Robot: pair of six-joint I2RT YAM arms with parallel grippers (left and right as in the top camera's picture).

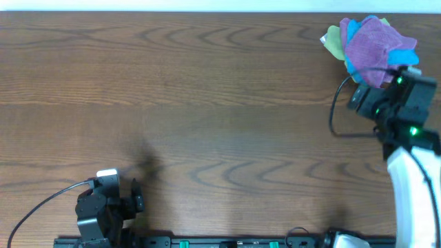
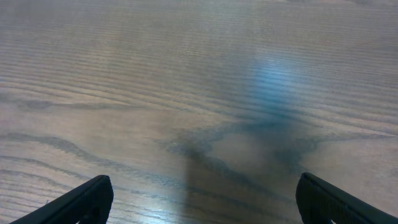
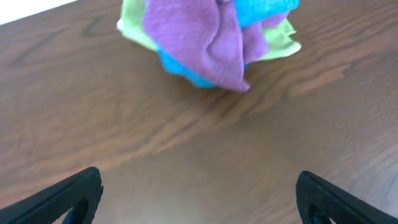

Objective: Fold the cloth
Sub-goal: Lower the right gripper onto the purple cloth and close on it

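Next, my right gripper moves outward and down onto the purple cloth's near part (image 1: 372,65) (image 3: 216,48).
The purple cloth (image 1: 372,49) lies crumpled on top of a small pile at the table's far right corner. In the right wrist view the purple cloth (image 3: 199,40) drapes over the other cloths. My right gripper (image 3: 199,193) is open and empty, a short way in front of the pile, not touching it; in the overhead view my right gripper (image 1: 386,86) sits just below the pile. My left gripper (image 2: 199,199) is open and empty over bare wood; in the overhead view my left gripper (image 1: 134,200) rests near the front left edge.
A bright blue cloth (image 1: 403,48) and a yellow-green cloth (image 1: 334,41) lie under the purple one; both show in the right wrist view, blue cloth (image 3: 261,9), yellow-green cloth (image 3: 134,25). The wooden table (image 1: 207,103) stretches left. The table's far edge runs just behind the pile.
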